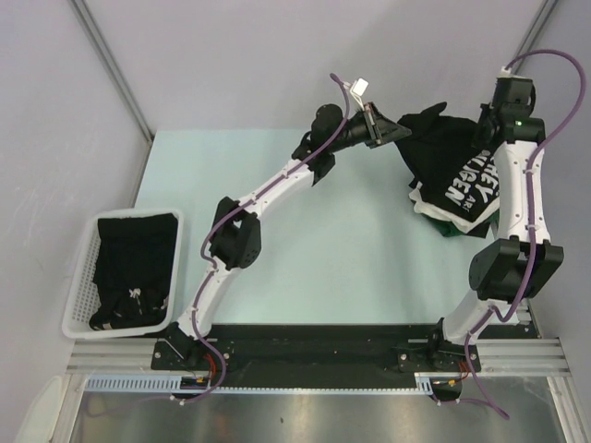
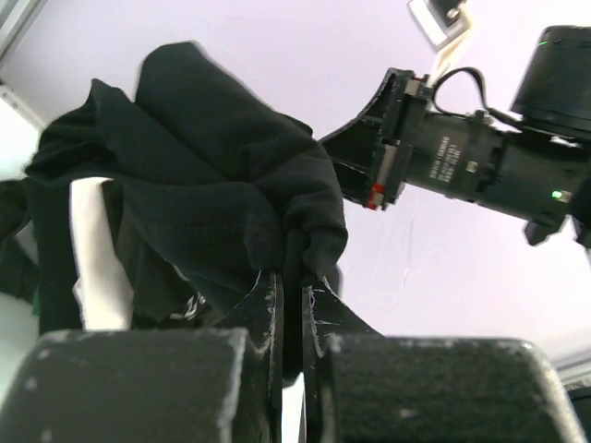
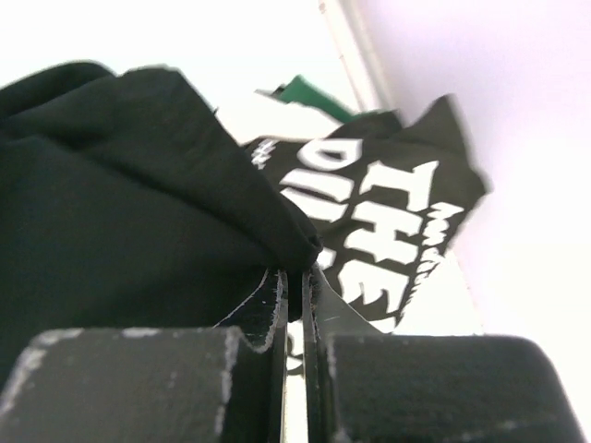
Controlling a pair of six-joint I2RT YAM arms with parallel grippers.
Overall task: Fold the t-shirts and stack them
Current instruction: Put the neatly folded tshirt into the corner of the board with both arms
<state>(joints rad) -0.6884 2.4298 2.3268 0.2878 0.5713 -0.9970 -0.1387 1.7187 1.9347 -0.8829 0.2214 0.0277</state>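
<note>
My left gripper lowers next toward the white cloth (image 1: 421,204) (image 2: 100,254), below it and to its right in the top view, to release the black shirt's raised edge.
A black t-shirt (image 1: 441,152) with big white block lettering hangs above the table's far right, stretched between both grippers. My left gripper (image 1: 386,129) is shut on its left edge; in the left wrist view a bunched fold of the shirt (image 2: 222,185) is pinched between the fingers of that gripper (image 2: 293,269). My right gripper (image 1: 482,134) is shut on the right edge. The right wrist view has black cloth (image 3: 138,185) clamped in its gripper (image 3: 295,269), with the lettering (image 3: 388,212) hanging beyond. More black t-shirts (image 1: 134,263) lie in the basket.
A white mesh basket (image 1: 78,295) stands at the table's left edge. Under the hanging shirt lies a green and white piece of cloth (image 1: 450,231). The pale green table top (image 1: 332,240) spreads between the arms. Grey walls close in the back and sides.
</note>
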